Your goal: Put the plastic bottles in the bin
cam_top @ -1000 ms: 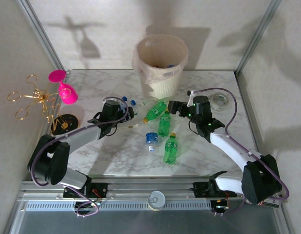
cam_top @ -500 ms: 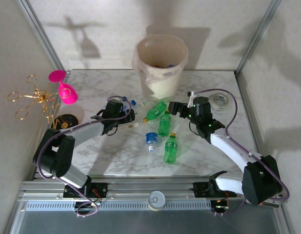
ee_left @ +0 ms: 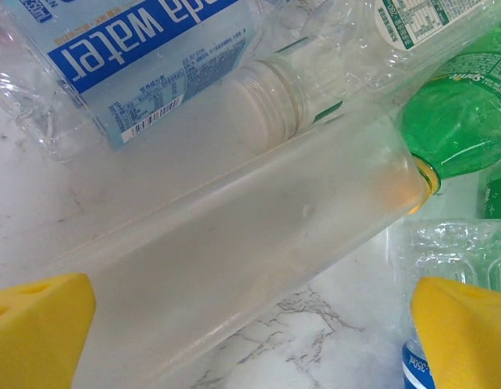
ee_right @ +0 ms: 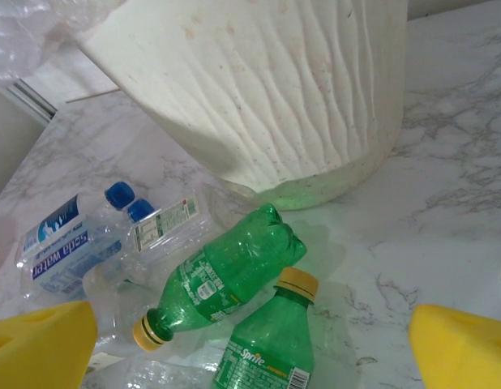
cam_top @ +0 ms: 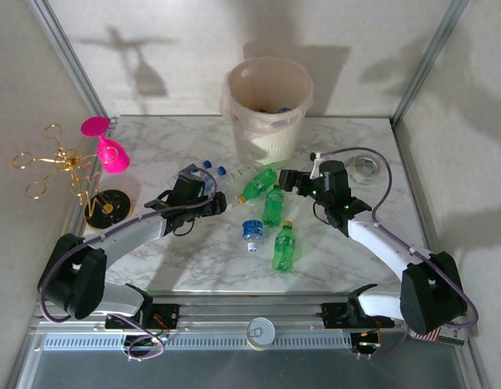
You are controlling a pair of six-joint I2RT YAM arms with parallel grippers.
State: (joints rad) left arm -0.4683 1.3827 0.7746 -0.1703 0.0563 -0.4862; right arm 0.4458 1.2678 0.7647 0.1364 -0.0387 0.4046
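The clear plastic bottle lies slantwise just below my left gripper, which should next turn square to it and lower around the smooth body (ee_left: 234, 251).
The cream bin (cam_top: 267, 105), lined with a bag, stands at the back of the marble table; its ribbed wall (ee_right: 275, 89) looms close in the right wrist view. Green bottles (cam_top: 257, 185) (cam_top: 273, 205) (cam_top: 284, 247) and a crushed clear bottle (cam_top: 252, 231) lie mid-table. My left gripper (cam_top: 208, 204) is open, its yellow pads (ee_left: 40, 324) wide apart around a clear bottle (ee_left: 234, 235) lying slantwise; a blue-labelled water bottle (ee_left: 145, 49) lies beyond. My right gripper (cam_top: 287, 180) is open above a lying green bottle (ee_right: 226, 275) and a Sprite bottle (ee_right: 271, 348).
A pink goblet (cam_top: 111, 150) and a gold wire stand (cam_top: 56, 162) sit at the left edge beside a black disc (cam_top: 107, 204). A clear tape ring (cam_top: 366, 166) lies behind the right arm. Metal frame posts bound the back corners.
My left gripper has slid right and nearer, over the clear bottle on the table. The right arm has barely moved and the bottles lie where they were.
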